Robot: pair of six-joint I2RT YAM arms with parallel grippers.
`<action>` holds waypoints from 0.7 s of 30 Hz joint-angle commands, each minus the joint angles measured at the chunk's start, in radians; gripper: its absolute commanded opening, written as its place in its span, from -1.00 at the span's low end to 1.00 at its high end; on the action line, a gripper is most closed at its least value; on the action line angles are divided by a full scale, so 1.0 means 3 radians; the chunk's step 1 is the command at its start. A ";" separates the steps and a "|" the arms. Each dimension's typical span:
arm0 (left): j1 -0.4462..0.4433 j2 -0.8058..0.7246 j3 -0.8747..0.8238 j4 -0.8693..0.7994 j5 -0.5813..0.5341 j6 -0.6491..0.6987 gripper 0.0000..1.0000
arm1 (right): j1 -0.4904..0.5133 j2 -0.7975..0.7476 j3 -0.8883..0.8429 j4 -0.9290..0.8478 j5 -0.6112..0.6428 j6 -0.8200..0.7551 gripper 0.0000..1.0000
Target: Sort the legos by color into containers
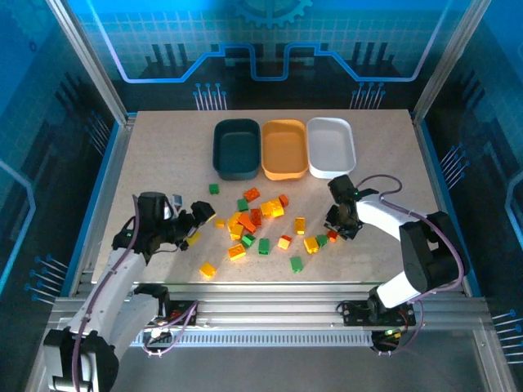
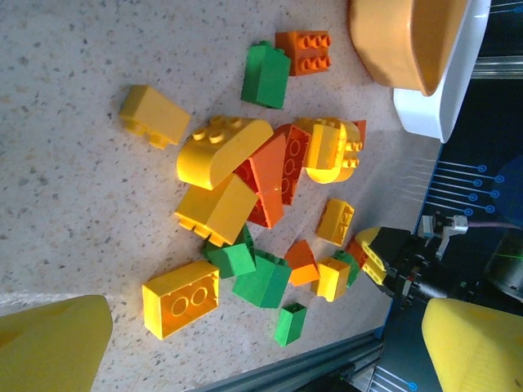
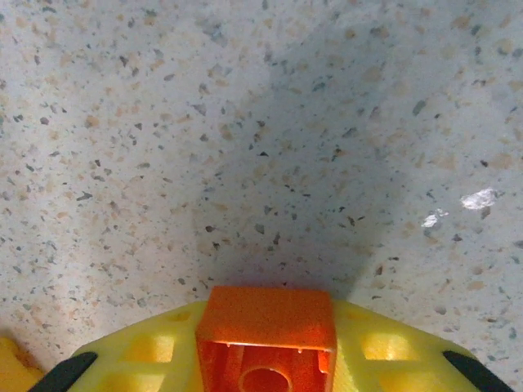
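Note:
I will next lift the orange lego up and outward with my right gripper and release it inside the empty white container (image 1: 331,145), whose raised rim is outward of the gripper.
The legos (image 1: 257,222) lie in a loose pile of yellow, green and orange bricks on the speckled table, in front of three empty containers: dark teal (image 1: 236,151), orange-yellow (image 1: 285,151) and white (image 1: 331,147). My right gripper (image 1: 336,230) is down at the pile's right edge. In the right wrist view my right gripper (image 3: 265,363) is shut on an orange lego (image 3: 265,318), yellow fingers (image 3: 147,355) pressed against both its sides. My left gripper (image 1: 201,214) stands open at the pile's left edge. Its left wrist view looks over the legos (image 2: 245,188) with the left gripper (image 2: 265,339) spread wide.
A single green brick (image 1: 213,189) sits apart, near the teal container. A yellow brick (image 1: 207,269) and a green one (image 1: 296,263) lie close to the table's front edge, beside the metal rail (image 1: 270,286). Blue enclosure walls surround the table.

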 commanded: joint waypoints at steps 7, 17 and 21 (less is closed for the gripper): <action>-0.0017 0.0300 0.0037 0.0430 0.0122 -0.0157 0.98 | -0.0024 -0.0043 0.0942 -0.0325 0.0471 -0.0704 -0.76; 0.0017 0.0919 0.0192 0.0835 0.0160 -0.0049 0.98 | -0.0471 0.1384 0.2924 -0.0437 0.0411 -0.1666 -0.78; 0.0007 0.0865 0.0197 0.0806 0.0139 -0.0089 0.98 | -0.0581 0.2091 0.3677 -0.0751 0.0221 -0.1803 -0.80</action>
